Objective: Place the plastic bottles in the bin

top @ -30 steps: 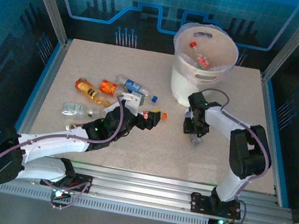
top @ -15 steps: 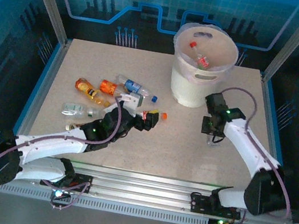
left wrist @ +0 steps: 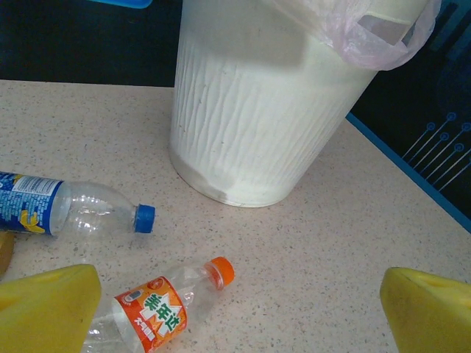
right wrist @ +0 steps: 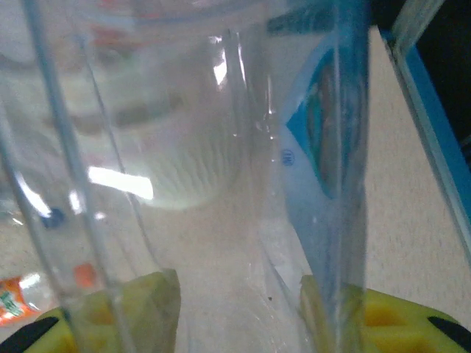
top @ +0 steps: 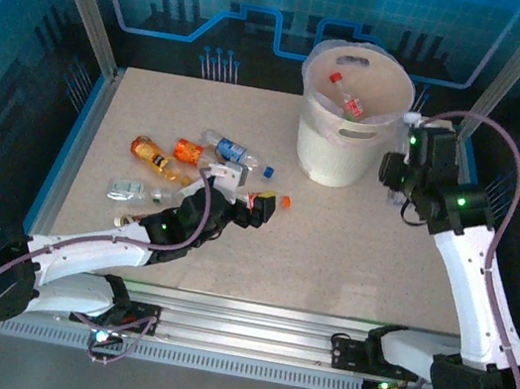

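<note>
The crushed bottle still hangs outside the bin, so next the right gripper needs to move it outward over the bin's rim, then down into the bin's opening [top: 362, 86] and release it.
My right gripper [top: 396, 178] is raised just right of the bin [top: 319, 155], a tall white bucket with a thin bag liner. It is shut on a clear crushed bottle with a blue label [right wrist: 221, 184], pinched between its yellow fingers [right wrist: 147, 309]. One bottle lies inside the bin. My left gripper [top: 263, 207] stands open low over the table. An orange-capped, orange-labelled bottle [left wrist: 158, 309] lies between its yellow fingertips [left wrist: 44, 309], untouched. A blue-capped, blue-labelled bottle [left wrist: 73, 213] lies just beyond, and the bin [left wrist: 257, 110] rises behind.
More bottles lie at the table's left: two orange ones [top: 187, 150] [top: 150, 151], a blue-labelled one [top: 231, 147] and a clear crushed one [top: 130, 191]. Metal frame posts and blue rails border the table [top: 329, 257].
My right arm has lifted from the table's middle and swung back and right to beside the bin, carrying the clear bottle. The left arm has barely moved.
</note>
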You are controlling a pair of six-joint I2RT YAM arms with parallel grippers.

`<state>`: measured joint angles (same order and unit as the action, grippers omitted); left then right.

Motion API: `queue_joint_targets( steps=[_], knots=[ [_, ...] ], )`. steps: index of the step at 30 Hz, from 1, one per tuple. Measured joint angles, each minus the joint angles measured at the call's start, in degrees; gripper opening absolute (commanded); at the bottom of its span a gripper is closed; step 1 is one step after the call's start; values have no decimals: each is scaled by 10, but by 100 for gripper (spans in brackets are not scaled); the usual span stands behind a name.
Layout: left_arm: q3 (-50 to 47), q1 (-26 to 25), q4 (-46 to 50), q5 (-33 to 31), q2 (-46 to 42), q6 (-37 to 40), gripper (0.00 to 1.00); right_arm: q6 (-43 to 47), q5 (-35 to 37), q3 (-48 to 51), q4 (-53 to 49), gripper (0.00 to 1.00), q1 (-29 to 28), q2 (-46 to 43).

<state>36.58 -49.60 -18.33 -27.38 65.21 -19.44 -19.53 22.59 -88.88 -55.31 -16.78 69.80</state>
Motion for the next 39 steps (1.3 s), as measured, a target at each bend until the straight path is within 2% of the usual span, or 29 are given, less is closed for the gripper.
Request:
queue_joint_targets(
  steps=[12, 22, 29, 39],
  knots=[
    [0, 0, 0, 8, 0, -16, 99, 87, -24, -330, 14, 27, -10, 233],
    [0, 0, 9, 19, 4, -17, 99, 132, -50, -595, -1, 27, -12, 469],
    [0, 1, 15, 23, 4, -17, 99, 153, -79, -616, -4, 28, -5, 542],
    [0, 1, 16, 23, 5, -23, 99, 157, -106, -569, -16, 28, 42, 560]
  ],
)
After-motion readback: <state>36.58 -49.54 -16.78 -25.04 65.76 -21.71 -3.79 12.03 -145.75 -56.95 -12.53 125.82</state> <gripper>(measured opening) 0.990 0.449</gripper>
